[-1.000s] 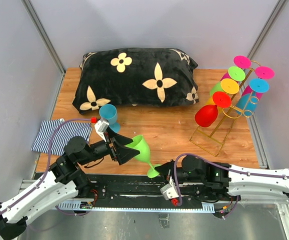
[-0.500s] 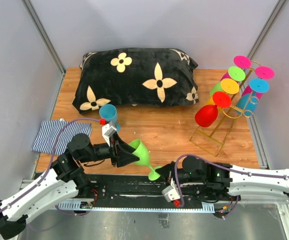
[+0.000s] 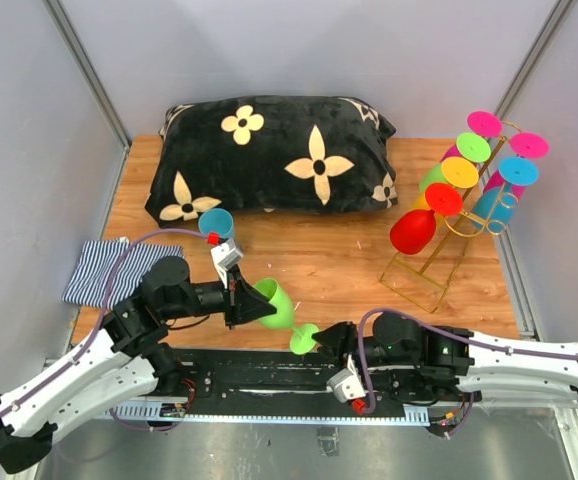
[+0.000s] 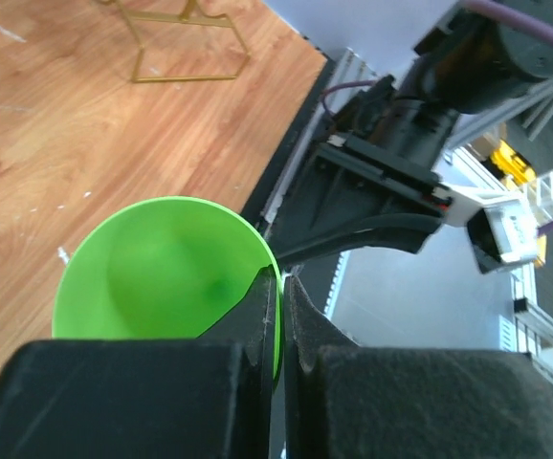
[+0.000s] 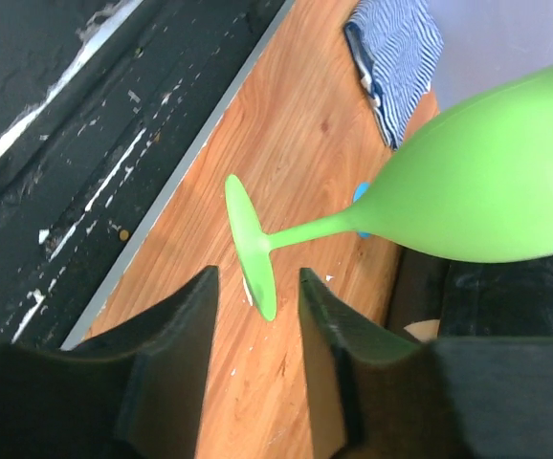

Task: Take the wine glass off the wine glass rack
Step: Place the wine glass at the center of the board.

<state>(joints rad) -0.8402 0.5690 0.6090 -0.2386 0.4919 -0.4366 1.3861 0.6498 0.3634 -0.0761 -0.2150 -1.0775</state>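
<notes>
The green wine glass [image 3: 279, 305] is hanging tilted, so my left gripper will move outward, turn the foot [image 3: 304, 338] downward and lower it onto empty wood beside the blue glass.
A green wine glass [image 3: 279, 305] lies tilted in the air near the table's front edge, its foot [image 3: 304, 338] pointing right. My left gripper [image 3: 254, 300] is shut on the bowl's rim [image 4: 275, 287]; one finger is inside the bowl [image 4: 162, 273], the other outside. My right gripper [image 5: 255, 277] is open. The glass's foot [image 5: 253, 253] stands just ahead of its fingertips, touching neither. The gold wine glass rack [image 3: 439, 262] stands at the right with several coloured glasses hanging on it. Its base frame [image 4: 186, 48] shows in the left wrist view.
A black flowered pillow [image 3: 269, 155] lies at the back. A blue glass [image 3: 216, 225] stands beside a striped cloth [image 3: 119, 270] at the left. A red glass [image 3: 412, 230] hangs lowest on the rack. The black rail [image 3: 269, 375] runs along the near edge.
My left gripper has closed on the green glass's rim. My right gripper has opened and let go of the foot. The glass has shifted slightly toward the front.
</notes>
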